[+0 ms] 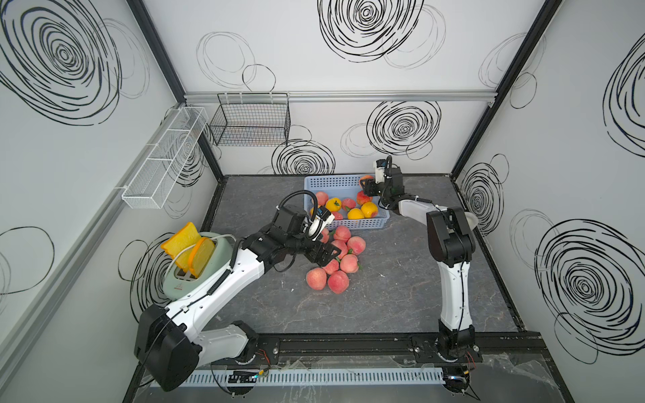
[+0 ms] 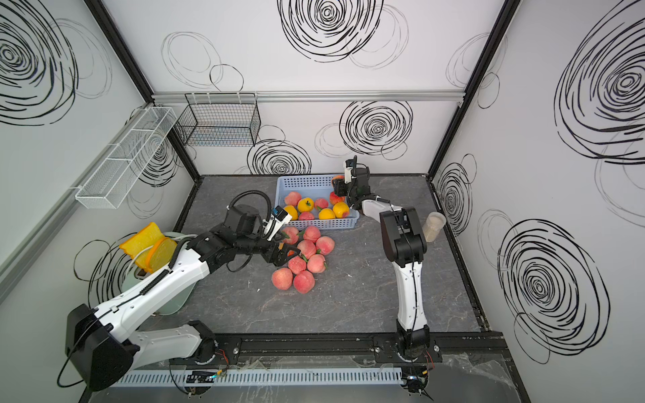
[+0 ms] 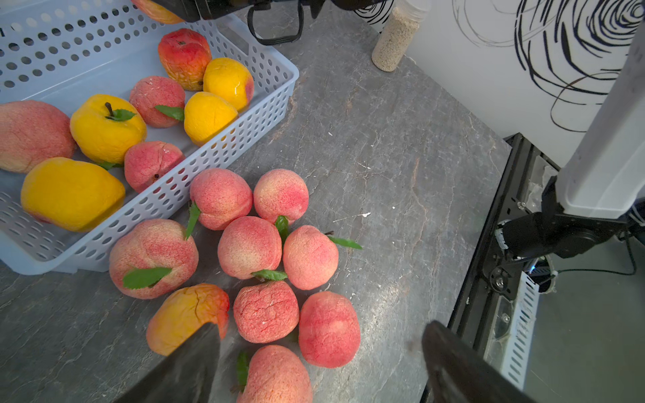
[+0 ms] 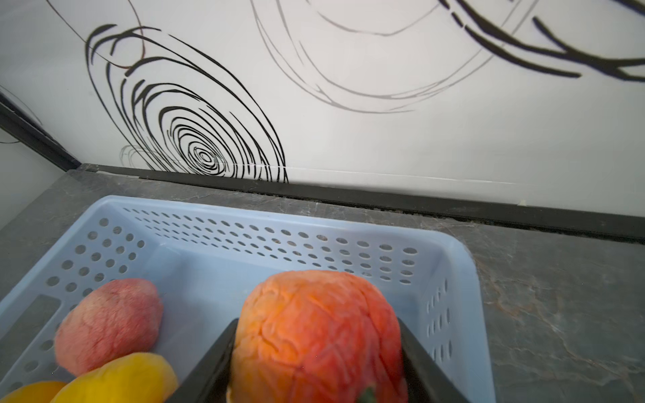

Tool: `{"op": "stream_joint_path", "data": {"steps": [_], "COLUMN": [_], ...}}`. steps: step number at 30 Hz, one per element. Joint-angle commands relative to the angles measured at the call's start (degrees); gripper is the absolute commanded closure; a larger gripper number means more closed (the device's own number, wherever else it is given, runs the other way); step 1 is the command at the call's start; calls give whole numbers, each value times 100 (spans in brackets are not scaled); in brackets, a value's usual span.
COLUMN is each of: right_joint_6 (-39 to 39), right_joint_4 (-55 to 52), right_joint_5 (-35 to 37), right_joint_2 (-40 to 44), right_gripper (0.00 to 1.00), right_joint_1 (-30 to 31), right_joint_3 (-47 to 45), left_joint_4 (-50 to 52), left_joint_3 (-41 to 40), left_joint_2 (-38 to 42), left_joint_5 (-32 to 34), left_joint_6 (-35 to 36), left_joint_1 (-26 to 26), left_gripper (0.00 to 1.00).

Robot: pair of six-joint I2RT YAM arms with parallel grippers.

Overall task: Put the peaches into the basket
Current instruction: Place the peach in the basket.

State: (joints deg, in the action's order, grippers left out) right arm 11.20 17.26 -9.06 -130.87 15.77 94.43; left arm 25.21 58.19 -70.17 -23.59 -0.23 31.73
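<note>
Fruit already fills the near side of the basket, so my right gripper should next move outward over the bare bottom by the basket's far corner (image 4: 408, 297) and release the orange-red peach.
The light blue basket (image 1: 328, 183) (image 2: 303, 183) stands at the back of the table with several peaches (image 1: 349, 207) in it, both pink and yellow. Several more pink peaches (image 1: 343, 258) (image 3: 249, 246) lie in a cluster on the table just in front of it. My left gripper (image 1: 326, 258) (image 2: 288, 254) (image 3: 321, 328) hangs open over the near left side of that cluster, holding nothing. My right gripper (image 1: 366, 186) (image 4: 317, 324) is shut on an orange-red peach (image 4: 314, 300) (image 1: 365, 178) above the basket's far right corner (image 4: 467, 279).
A pale green toaster (image 1: 195, 275) with toy bread stands at the left, beside my left arm. A black wire basket (image 1: 251, 122) and a white mesh rack (image 1: 164, 157) hang on the walls. A jar of grains (image 2: 434, 226) (image 3: 394, 38) stands by the right wall.
</note>
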Motion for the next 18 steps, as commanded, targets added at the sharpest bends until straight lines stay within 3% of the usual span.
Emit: {"op": "stream_joint_path", "data": {"steps": [1,6,18], "right_joint_6": [-218,-146,-301], "right_joint_4": [-391,-688,-813], "right_joint_5": [151,436,1144], "right_joint_2": [-302,-569,-554], "right_gripper": [50,50,29], "right_joint_1": [-8,46,245], "right_joint_3": [507,847,918], "left_joint_4": [-158,-154,-161], "left_joint_3": [8,16,20], "left_joint_2": [-89,-131,-179], "left_joint_5": [48,48,4], "left_joint_6": [28,22,-2], "left_joint_1": [-61,-114,-150], "left_gripper": [5,5,5]}}
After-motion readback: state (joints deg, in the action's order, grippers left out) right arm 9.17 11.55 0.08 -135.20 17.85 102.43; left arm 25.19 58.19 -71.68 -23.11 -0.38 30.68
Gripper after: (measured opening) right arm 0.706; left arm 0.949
